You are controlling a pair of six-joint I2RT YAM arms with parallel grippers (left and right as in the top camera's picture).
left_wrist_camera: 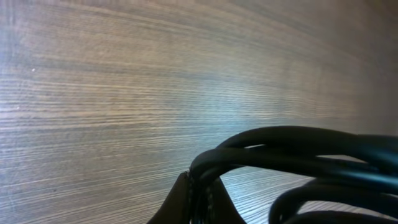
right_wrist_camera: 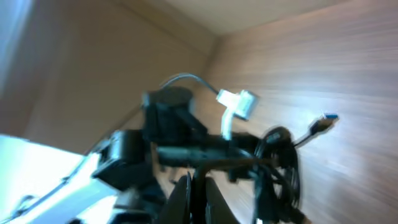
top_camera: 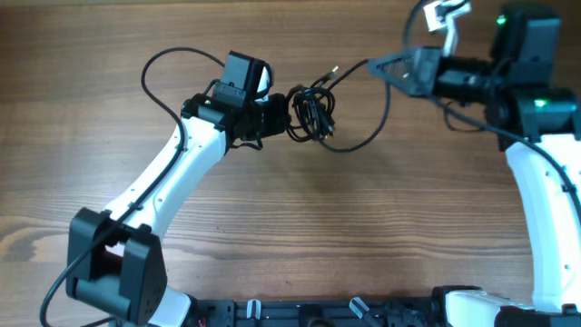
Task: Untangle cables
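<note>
The robot's right gripper should go down next to the bare tabletop (top_camera: 401,127) beside the bundle below it, tipping its fingers downward, to release the piece of cable clear of the bundle.
A tangled bundle of thin black cables (top_camera: 311,113) is held up above the wooden table near the top middle. My left gripper (top_camera: 280,113) is shut on the bundle's left side; the left wrist view shows its jaws (left_wrist_camera: 198,198) pinching cable strands (left_wrist_camera: 292,144). One strand runs from the bundle in a loop up to my right gripper (top_camera: 379,65), which is shut on it. The right wrist view is blurred; its jaws (right_wrist_camera: 198,194) clamp a cable, with the bundle (right_wrist_camera: 280,163) and a plug end (right_wrist_camera: 324,121) beyond.
A plug end (top_camera: 333,69) sticks out above the bundle. The left arm's own thicker wire (top_camera: 168,82) loops at the upper left. A white camera mount (top_camera: 447,13) sits at the top right. Arm bases line the front edge.
</note>
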